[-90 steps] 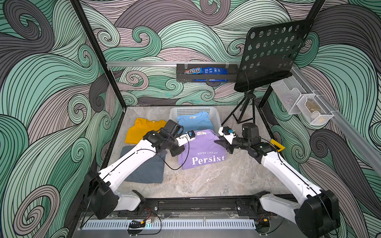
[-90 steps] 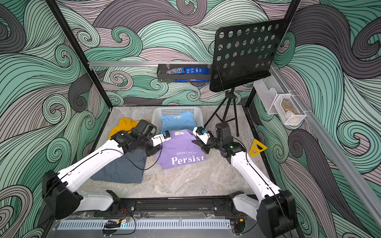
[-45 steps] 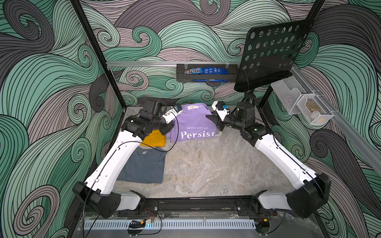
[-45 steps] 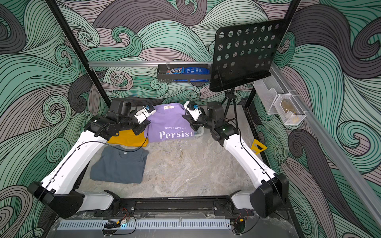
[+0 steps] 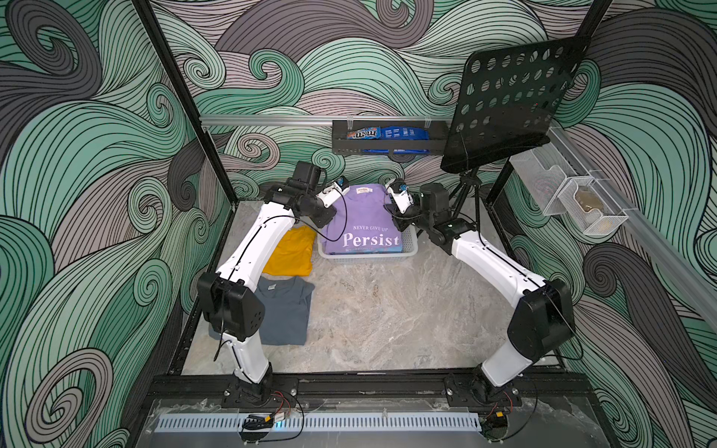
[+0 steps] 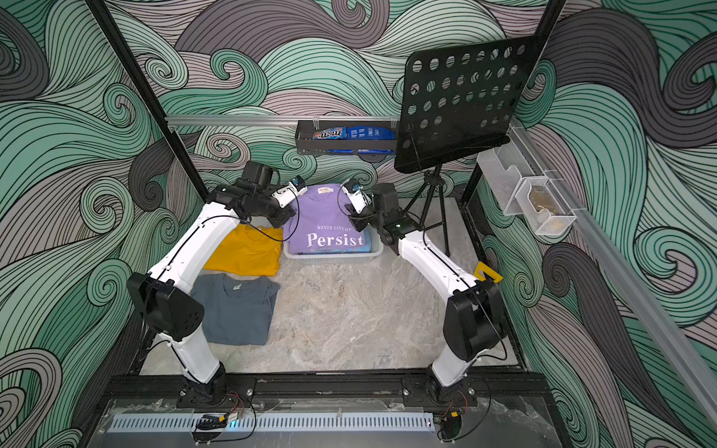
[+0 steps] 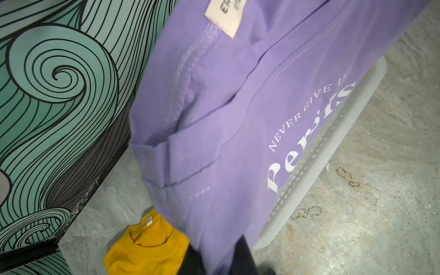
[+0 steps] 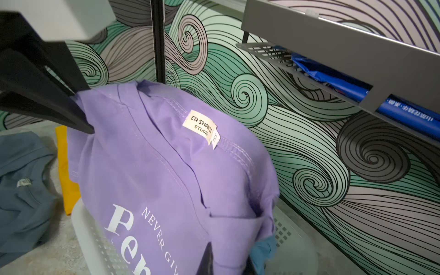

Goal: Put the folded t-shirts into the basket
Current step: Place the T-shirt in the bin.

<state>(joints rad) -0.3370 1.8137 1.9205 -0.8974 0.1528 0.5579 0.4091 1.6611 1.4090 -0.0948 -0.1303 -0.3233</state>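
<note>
The right gripper lowers the shirt's upper edge at the basket's far corner [image 8: 287, 240] by the stand, below the gripper, next and releases, since the shirt's lower edge is inside.
The lavender "Persist" t-shirt [image 5: 362, 221] [image 6: 329, 221] hangs tilted over the white basket [image 5: 368, 258] [image 6: 333, 258], its lower edge down inside. My left gripper [image 5: 343, 192] [image 6: 299, 191] is shut on its upper left edge, and my right gripper [image 5: 389, 194] [image 6: 346, 195] is shut on its upper right edge. The wrist views show the cloth pinched in the left gripper [image 7: 219, 264] and the right gripper [image 8: 228, 264]. A light blue shirt [image 8: 262, 252] lies in the basket beneath it. The mustard shirt [image 5: 291, 252] and the grey shirt [image 5: 285, 310] lie on the table, left of the basket.
A black music stand [image 5: 504, 104] on a tripod [image 5: 465, 198] stands just right of the basket, close behind my right arm. A black rack with snack bags [image 5: 388, 139] hangs on the back wall. Clear plastic bins [image 5: 574, 198] sit on the right rail. A yellow triangle [image 6: 489, 271] lies near the right edge.
Both grippers lifted the lavender shirt off the table in front of the basket and carried it back. It now hangs over the basket and covers the light blue shirt.
</note>
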